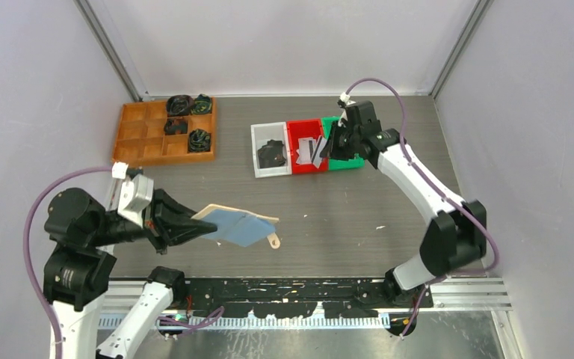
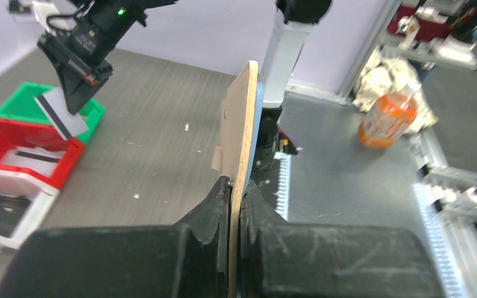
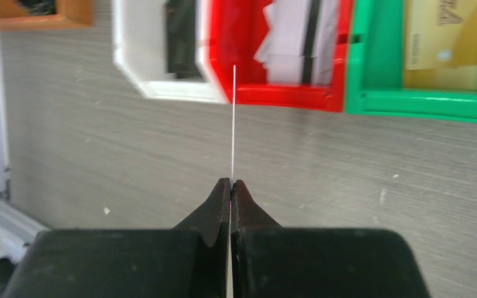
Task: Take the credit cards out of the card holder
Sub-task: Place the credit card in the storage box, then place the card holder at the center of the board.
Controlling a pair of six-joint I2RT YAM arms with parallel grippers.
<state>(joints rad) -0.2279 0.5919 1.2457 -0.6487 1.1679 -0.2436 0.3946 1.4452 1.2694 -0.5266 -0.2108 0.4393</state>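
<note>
My right gripper will move outward and down over the red bin [image 1: 296, 142] next, away from the green bin, because white striped cards like this one lie there.
My left gripper [image 1: 203, 224] is shut on the edge of the card holder [image 1: 241, 224], a tan folding wallet with a pale blue inside and a small tab strap, held above the table at the near left. In the left wrist view the card holder [image 2: 243, 118] shows edge-on between the shut jaws [image 2: 236, 186]. My right gripper [image 1: 335, 143] is shut on a white credit card with a black stripe [image 2: 59, 113], held above the red bin [image 1: 296, 142]. In the right wrist view this card [image 3: 233, 118] is edge-on, rising from the gripper [image 3: 231, 184]. More cards [image 3: 292, 37] lie in the red bin.
A white bin [image 1: 258, 153] holding black cards and a green bin [image 3: 372, 56] holding gold cards [image 3: 438, 34] flank the red one. A wooden compartment tray [image 1: 146, 134] with black lumps sits at the far left. An orange bottle [image 2: 385, 118] stands beyond the table's near edge.
</note>
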